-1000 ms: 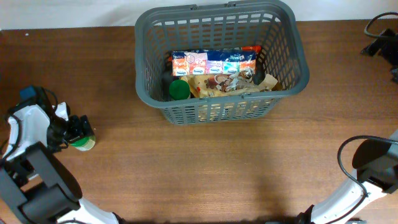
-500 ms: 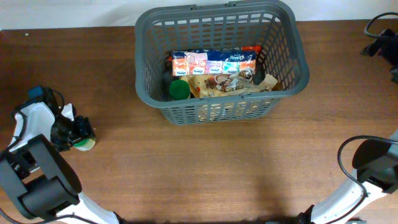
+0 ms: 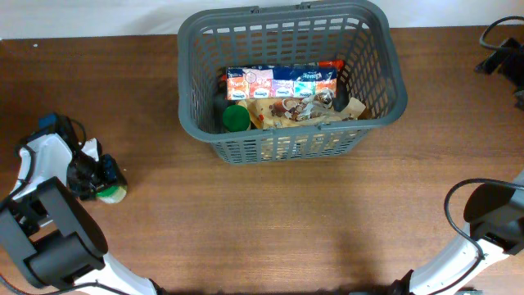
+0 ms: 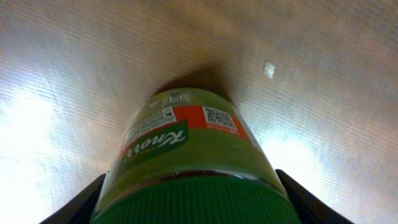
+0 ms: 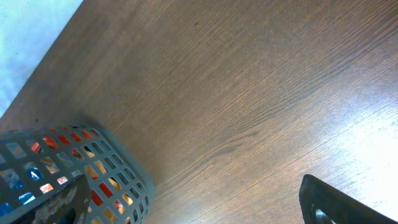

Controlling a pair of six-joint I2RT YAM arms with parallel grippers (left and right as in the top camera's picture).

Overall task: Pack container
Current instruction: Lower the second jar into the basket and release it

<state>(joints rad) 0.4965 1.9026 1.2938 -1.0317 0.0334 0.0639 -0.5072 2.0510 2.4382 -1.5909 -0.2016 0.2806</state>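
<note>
The green-lidded jar in the basket lies to my gripper's right in the overhead view, so next my left gripper needs to lift outward, then lower over the jar and release.
The dark grey slotted basket [image 3: 286,147] stands at the back centre of the wooden table; its corner also shows in the right wrist view [image 5: 106,168]. Inside lie a colourful pack of cartons [image 3: 282,82], a green-lidded jar [image 3: 236,119] and crumpled snack packets [image 3: 307,111]. My left gripper [image 3: 92,176] is at the far left, shut on a green-lidded Knorr jar [image 3: 110,193]; in the left wrist view the jar [image 4: 186,162] fills the space between both fingers. My right gripper [image 3: 496,51] is at the far right back, open and empty, with its fingers [image 5: 199,211] wide apart over bare wood.
A black cable [image 3: 458,213] loops over the table at the right front. The white wall edge shows beyond the table's back edge [image 5: 25,37].
My left gripper and the Knorr jar have shifted slightly toward the table's front. The right arm and the basket have not moved.
</note>
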